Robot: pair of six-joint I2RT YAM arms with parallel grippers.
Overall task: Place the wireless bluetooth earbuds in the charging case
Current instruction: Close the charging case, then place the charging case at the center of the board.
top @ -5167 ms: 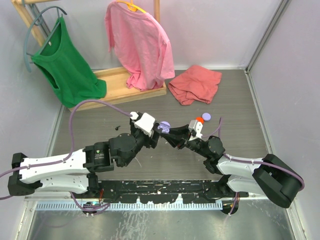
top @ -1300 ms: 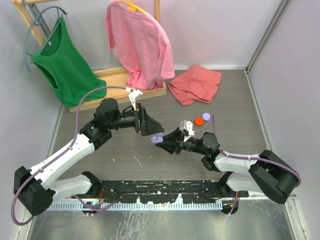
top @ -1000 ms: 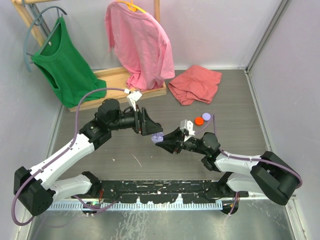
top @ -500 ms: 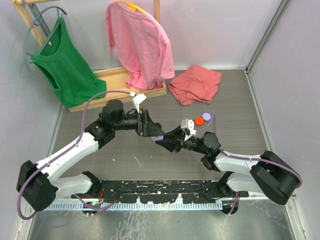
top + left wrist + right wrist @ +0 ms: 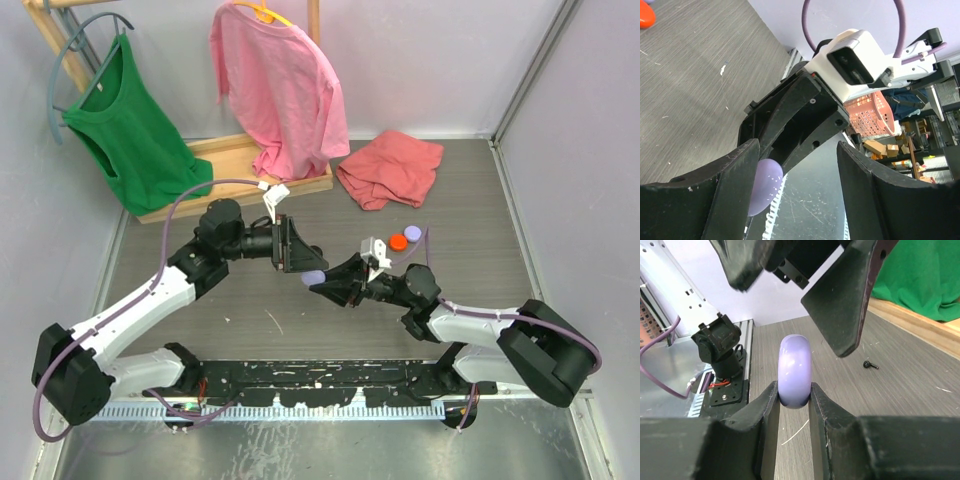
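My right gripper moves to the right in the top view and down to the table [image 5: 392, 257] beside the red-orange disc next, since both discs lie grouped there.
My right gripper [image 5: 322, 281] is shut on a lavender round charging case [image 5: 313, 277] and holds it edge-on above the table; in the right wrist view [image 5: 794, 390] the case [image 5: 795, 367] looks closed. My left gripper [image 5: 300, 262] is open, its fingers [image 5: 840, 300] spread just beyond the case. In the left wrist view [image 5: 797, 150] the case [image 5: 765, 187] shows beside the left finger. One black stemmed earbud [image 5: 870, 365] lies on the table behind. No earbud is in either gripper.
A red-orange disc [image 5: 398, 241] and a lavender disc [image 5: 413, 233] lie right of the grippers. A crumpled red cloth [image 5: 390, 168] lies at the back. A wooden rack [image 5: 235, 170] holds green and pink shirts at the back left.
The left gripper has moved right and closed in on the lavender case until its open fingers reach it. The right gripper keeps holding the case in nearly the same place.
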